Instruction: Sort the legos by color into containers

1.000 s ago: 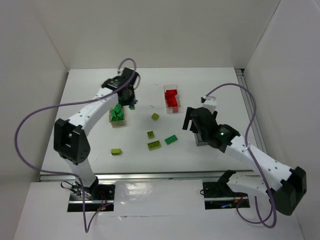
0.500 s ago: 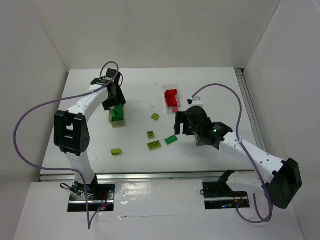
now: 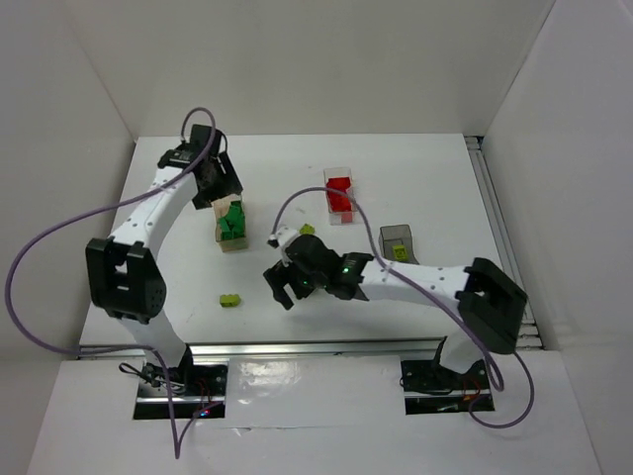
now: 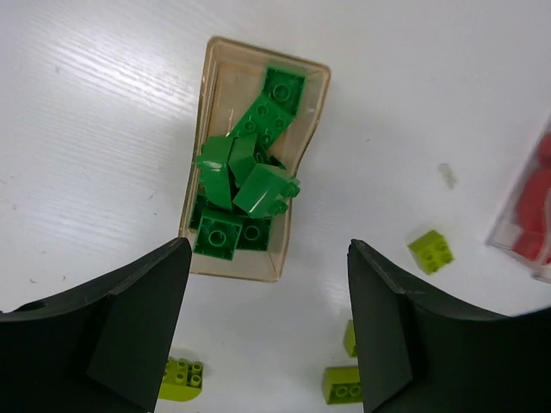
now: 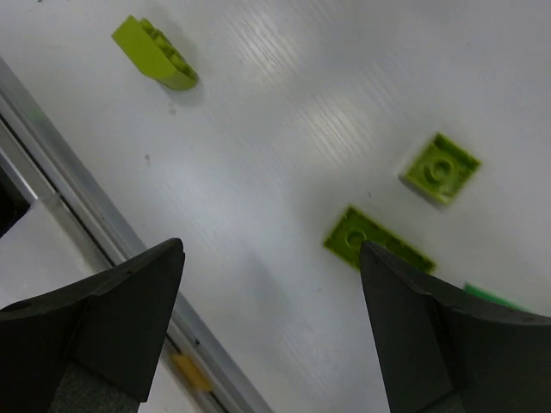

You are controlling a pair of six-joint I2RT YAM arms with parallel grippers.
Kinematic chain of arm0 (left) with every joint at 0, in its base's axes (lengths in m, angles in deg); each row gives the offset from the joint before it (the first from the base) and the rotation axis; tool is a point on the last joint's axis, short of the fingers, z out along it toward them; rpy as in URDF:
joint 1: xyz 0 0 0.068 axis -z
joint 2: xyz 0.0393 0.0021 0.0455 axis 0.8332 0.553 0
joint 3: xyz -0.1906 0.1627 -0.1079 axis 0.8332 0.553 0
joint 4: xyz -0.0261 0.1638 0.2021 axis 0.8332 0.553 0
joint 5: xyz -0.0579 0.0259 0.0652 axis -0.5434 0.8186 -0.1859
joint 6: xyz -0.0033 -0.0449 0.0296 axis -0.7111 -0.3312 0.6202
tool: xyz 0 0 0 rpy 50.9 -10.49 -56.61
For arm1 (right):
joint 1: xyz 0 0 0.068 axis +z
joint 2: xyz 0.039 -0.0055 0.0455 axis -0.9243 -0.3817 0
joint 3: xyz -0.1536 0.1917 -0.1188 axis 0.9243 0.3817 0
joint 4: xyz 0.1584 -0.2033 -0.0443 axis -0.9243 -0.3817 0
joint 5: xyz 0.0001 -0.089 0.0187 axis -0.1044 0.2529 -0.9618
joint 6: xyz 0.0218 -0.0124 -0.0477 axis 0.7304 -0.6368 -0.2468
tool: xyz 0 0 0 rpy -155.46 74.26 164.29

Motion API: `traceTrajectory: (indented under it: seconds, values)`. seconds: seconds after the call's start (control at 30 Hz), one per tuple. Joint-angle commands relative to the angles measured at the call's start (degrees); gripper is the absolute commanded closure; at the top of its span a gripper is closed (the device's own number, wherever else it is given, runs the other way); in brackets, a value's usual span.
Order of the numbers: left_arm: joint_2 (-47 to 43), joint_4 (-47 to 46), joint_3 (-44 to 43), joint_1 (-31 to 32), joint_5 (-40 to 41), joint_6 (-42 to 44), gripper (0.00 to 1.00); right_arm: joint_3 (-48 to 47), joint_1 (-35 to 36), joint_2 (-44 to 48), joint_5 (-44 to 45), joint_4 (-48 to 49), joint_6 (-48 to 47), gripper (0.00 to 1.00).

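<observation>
The right gripper shifts left in the top view and down around the curved lime lego (image 3: 229,300) (image 5: 156,53) next, since bare table leaves room for both fingers.
The wooden container (image 3: 234,243) (image 4: 232,265) holds a heap of dark green legos (image 3: 233,220) (image 4: 248,185). My left gripper (image 3: 220,185) (image 4: 269,251) is open and empty, just behind and above it. Red legos fill the clear container (image 3: 339,193) (image 4: 527,225). The dark grey container (image 3: 399,238) holds one lime lego (image 3: 401,253). My right gripper (image 3: 282,287) (image 5: 271,249) hangs open and empty over the table's middle. Lime legos lie loose below it: a flat plate (image 5: 374,239), a square (image 5: 441,168) and a curved one (image 3: 230,299) (image 5: 155,53).
More lime legos show in the left wrist view (image 4: 430,249) (image 4: 343,385), and one lies behind the right arm (image 3: 307,230). A dark green piece (image 5: 495,297) peeks out at the right finger. The table's metal front rail (image 5: 77,232) runs close below the right gripper.
My left gripper opened and drew back to the left from over the wooden container. My right arm swung left from the grey container to the loose lime legos mid-table.
</observation>
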Motion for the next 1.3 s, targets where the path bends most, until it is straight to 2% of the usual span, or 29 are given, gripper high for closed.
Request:
traceTrajectory:
  seconds: [0.0, 0.13, 0.23, 0.43, 0.57, 0.7, 0.73, 0.77, 0.8, 0.83, 0.93, 1.03, 1.07, 1.13, 1.17, 1.27]
  values:
    - [-10.02, 0.62, -2.41, -2.18, -1.54, 0.31, 0.18, -6.12, 2.52, -7.95, -2.76, 8.80, -8.59, 0.10]
    - [-15.48, -0.17, -1.17, -5.42, -1.55, 1.44, 0.18, -14.65, 4.20, -19.04, -5.05, 10.04, -14.58, 0.09]
    - [-16.11, 2.20, -2.58, -7.97, -2.08, 2.07, 0.18, -20.28, 5.42, -25.89, -7.07, 10.04, -17.75, 0.07]
    - [-18.57, 0.71, -0.21, -11.84, -9.19, 3.12, 0.20, -28.45, 5.96, -34.95, -9.36, 8.28, -19.43, 0.07]
    - [-18.05, 0.18, 0.32, -12.37, -10.95, 3.12, 0.20, -32.15, 5.96, -38.65, -10.58, 8.89, -17.68, 0.24]
    - [-18.05, -0.43, 1.55, -12.90, -12.00, 3.12, 0.21, -34.09, 6.48, -39.72, -11.21, 8.10, -16.62, 0.51]
    - [-18.05, -0.43, 2.07, -12.90, -12.01, 3.73, 0.21, -33.22, 6.48, -38.94, -10.42, 9.32, -16.62, 0.67]
    - [-18.05, -0.43, 2.08, -12.90, -12.01, 3.74, 0.21, -30.60, 6.48, -36.84, -9.46, 10.47, -15.92, 0.77]
    - [-18.05, -0.43, 2.08, -12.90, -12.01, 3.74, 0.21, -29.35, 6.48, -35.77, -8.14, 11.35, -14.61, 0.84]
    - [-18.05, -0.43, 2.60, -12.90, -12.53, 3.74, 0.21, -28.21, 6.48, -34.63, -6.48, 12.14, -14.60, 0.87]
    - [-18.05, -0.96, 3.13, -12.90, -13.15, 4.27, 0.21, -24.43, 5.87, -29.10, -3.22, 12.07, -11.00, 0.87]
    - [-18.05, -2.09, 3.66, -12.90, -17.09, 4.87, 0.21, -22.94, 3.41, -20.85, 3.71, 7.34, -6.26, 0.87]
    - [-18.05, -2.10, 4.44, -12.29, -17.71, 4.88, 0.21, -21.97, 2.62, -18.56, 8.52, 6.01, -4.94, 0.87]
    - [-18.05, -3.50, 4.45, -9.05, -18.24, 5.49, 0.21, -17.58, -1.41, -11.71, 11.98, 2.07, -1.00, 0.87]
    - [-17.00, -3.51, 4.45, -4.95, -17.03, 5.50, 0.20, -13.13, -3.08, -9.42, 14.96, 1.00, 0.33, 0.87]
    - [-13.58, -3.43, 1.92, 1.23, -14.04, 6.81, 0.17, -5.72, -11.42, 0.07, 19.28, -2.87, 6.83, 0.88]
